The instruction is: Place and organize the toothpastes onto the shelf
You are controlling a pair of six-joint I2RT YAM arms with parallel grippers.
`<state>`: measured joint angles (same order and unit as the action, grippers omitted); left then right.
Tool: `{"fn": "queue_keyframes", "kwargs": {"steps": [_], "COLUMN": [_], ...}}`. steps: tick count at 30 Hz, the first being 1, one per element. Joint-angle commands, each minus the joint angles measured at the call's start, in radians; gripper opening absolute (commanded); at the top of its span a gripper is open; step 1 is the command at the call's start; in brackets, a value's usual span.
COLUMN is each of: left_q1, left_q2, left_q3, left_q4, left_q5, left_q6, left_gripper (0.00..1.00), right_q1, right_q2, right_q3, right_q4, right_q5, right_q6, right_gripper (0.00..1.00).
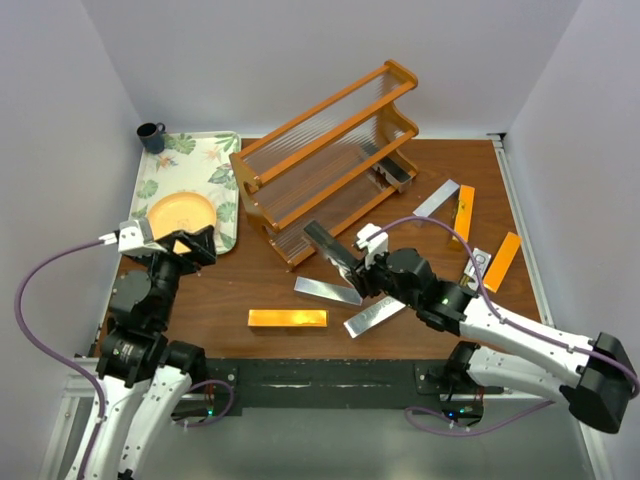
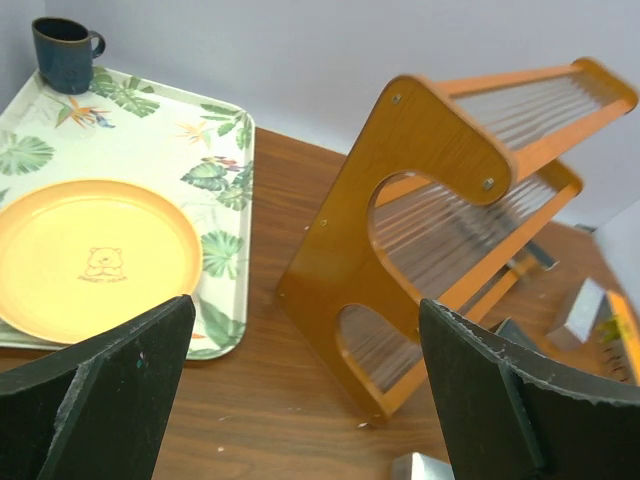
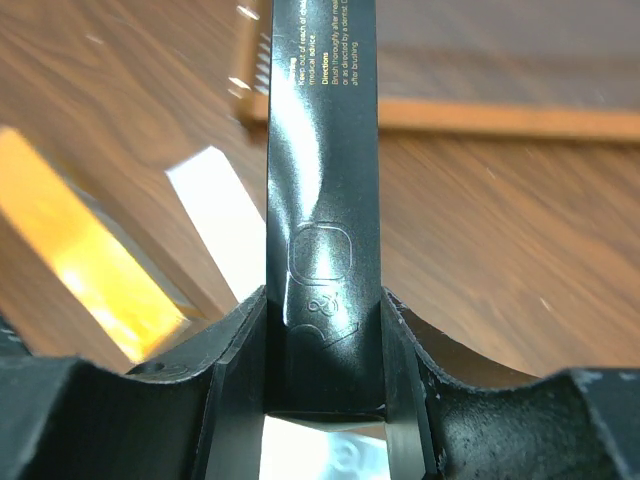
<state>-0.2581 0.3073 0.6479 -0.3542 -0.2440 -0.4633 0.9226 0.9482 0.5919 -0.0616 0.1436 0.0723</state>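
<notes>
The right gripper carries the dark grey carton [image 1: 328, 247] outward onto the shelf's bottom level [image 1: 351, 201] next and releases it, as the level has free space beside a carton.
The orange-brown shelf [image 1: 325, 160] stands at the table's middle back, also in the left wrist view [image 2: 440, 220]. My right gripper [image 1: 358, 272] is shut on a dark grey toothpaste carton [image 1: 328, 247], held above the table near the shelf's front left corner; the carton runs down the middle of the right wrist view [image 3: 322, 190]. An orange-gold carton [image 1: 288, 318] and two silver cartons [image 1: 327, 291] [image 1: 374, 318] lie below it. More cartons lie to the right: silver [image 1: 436, 198], orange-gold [image 1: 463, 214] [image 1: 501, 261]. One carton [image 1: 398, 172] lies on the shelf's bottom tier. My left gripper [image 1: 190, 243] is open and empty beside the tray.
A floral tray [image 1: 195, 150] at the back left holds a yellow plate [image 1: 181, 212]; a dark mug [image 1: 151, 136] stands at its far corner. White walls close in on the left, back and right.
</notes>
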Motion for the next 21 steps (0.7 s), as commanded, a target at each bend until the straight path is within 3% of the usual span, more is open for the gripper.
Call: {"fn": "queue_keyframes", "kwargs": {"steps": [1,7,16,21], "left_q1": [-0.009,-0.01,-0.032,-0.052], "left_q2": [-0.007,0.01,0.003,-0.013], "left_q3": [-0.047,-0.1,-0.175,-0.194], "left_q4": [0.073,0.123,0.202,0.228], "left_q5": [0.014,0.069,0.137,0.123], "left_q6": [0.15,0.199,0.308,0.357], "left_gripper": [1.0,1.0,1.0,1.0], "right_q1": [-0.07,-0.189,-0.425,-0.498], "right_q2": [-0.025,0.041,0.23,0.354], "right_q3": [0.011,0.031,0.138,0.216], "right_q4": [-0.092,-0.052,0.124,0.195], "right_q5": [0.039,0.073,-0.102,-0.215], "right_q6": [0.004,-0.005,-0.1,-0.146], "right_gripper": [0.11,0.11,0.11,0.11]}}
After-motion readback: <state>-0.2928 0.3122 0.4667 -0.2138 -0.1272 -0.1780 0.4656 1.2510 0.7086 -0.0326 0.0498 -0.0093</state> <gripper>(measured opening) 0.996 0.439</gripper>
